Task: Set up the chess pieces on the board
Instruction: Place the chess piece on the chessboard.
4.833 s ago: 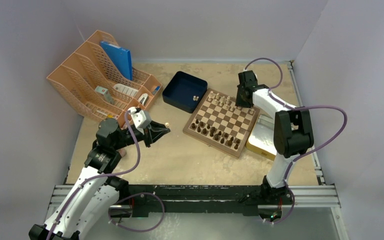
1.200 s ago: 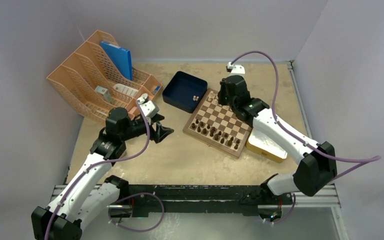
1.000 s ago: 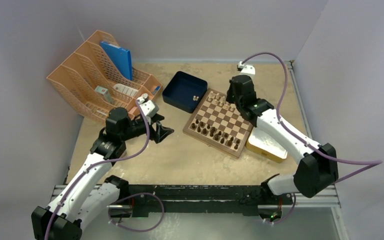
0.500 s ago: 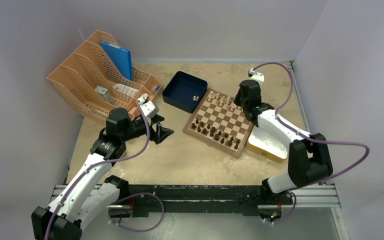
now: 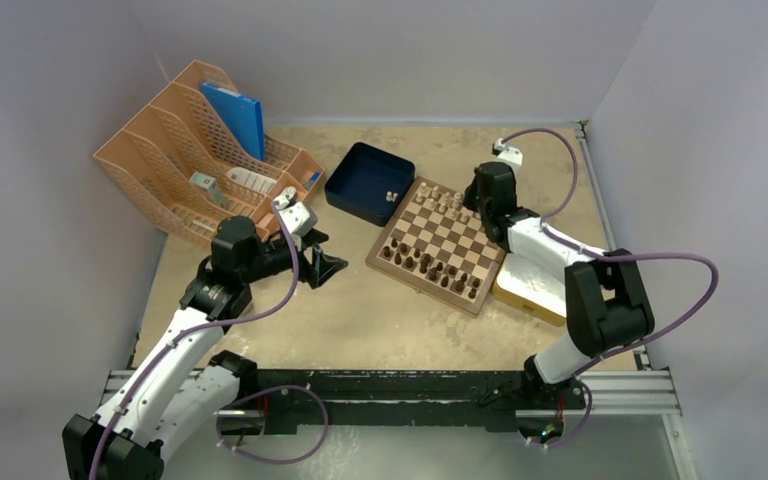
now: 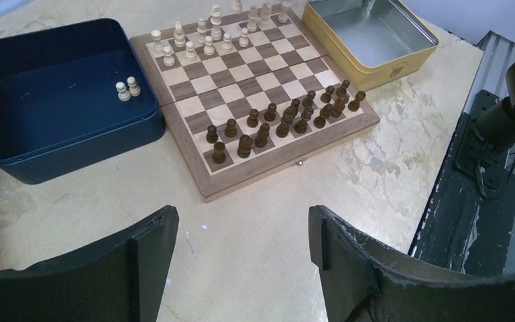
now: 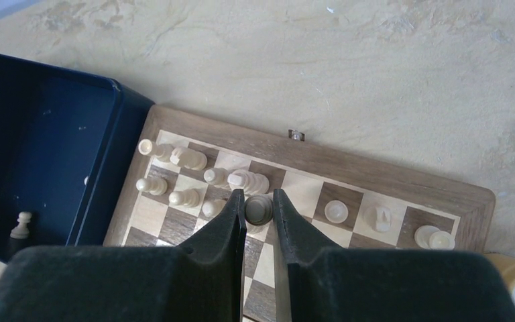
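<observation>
An empty far-row square lies below my right gripper, to its right in the wrist view. Next I need to lower the gripper that way and let go of the pale chess piece.
The board lies mid-table with dark pieces along its near rows and pale chess pieces along its far rows. Seen from the right wrist, my right gripper is shut on a pale chess piece, held over the far rows among other pale pieces. From above, the right gripper is at the board's far right part. My left gripper hangs open and empty over bare table, left of the board. Two pale pieces stand in the blue tray.
A dark blue tray sits left of the board's far corner. A yellow tin with a metal inside lies at the board's right side. An orange desk organiser fills the far left. The black rail runs along the near edge.
My right arm's elbow has gone left and farther back. Its gripper has shifted right along the board's far rows, still shut. The left arm has not moved over the last second.
</observation>
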Tool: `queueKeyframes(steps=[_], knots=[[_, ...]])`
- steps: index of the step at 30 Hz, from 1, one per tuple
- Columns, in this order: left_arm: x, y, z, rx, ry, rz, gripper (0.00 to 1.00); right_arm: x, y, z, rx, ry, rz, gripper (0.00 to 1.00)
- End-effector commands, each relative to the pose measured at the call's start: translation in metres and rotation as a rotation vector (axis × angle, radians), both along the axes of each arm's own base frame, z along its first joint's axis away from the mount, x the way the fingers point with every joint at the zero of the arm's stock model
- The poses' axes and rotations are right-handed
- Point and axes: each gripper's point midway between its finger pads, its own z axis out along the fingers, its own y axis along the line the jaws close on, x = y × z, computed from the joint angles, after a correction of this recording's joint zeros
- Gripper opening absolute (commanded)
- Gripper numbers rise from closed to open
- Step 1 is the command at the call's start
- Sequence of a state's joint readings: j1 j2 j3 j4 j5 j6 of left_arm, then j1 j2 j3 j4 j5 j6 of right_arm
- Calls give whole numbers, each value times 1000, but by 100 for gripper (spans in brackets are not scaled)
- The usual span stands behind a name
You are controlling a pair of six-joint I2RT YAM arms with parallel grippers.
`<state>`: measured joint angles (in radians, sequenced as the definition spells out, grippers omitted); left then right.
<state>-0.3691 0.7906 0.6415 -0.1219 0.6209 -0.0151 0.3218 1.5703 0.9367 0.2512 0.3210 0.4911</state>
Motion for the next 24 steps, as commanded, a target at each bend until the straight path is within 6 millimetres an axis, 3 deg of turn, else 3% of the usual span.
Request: queueKeyframes(steps=[1, 24], knots=[[-2, -2, 8, -13, -40, -19, 71, 12, 0, 8, 21, -57, -18, 11], [-3, -2, 8, -13, -41, -18, 71, 14, -6, -14, -7, -31, -40, 16]])
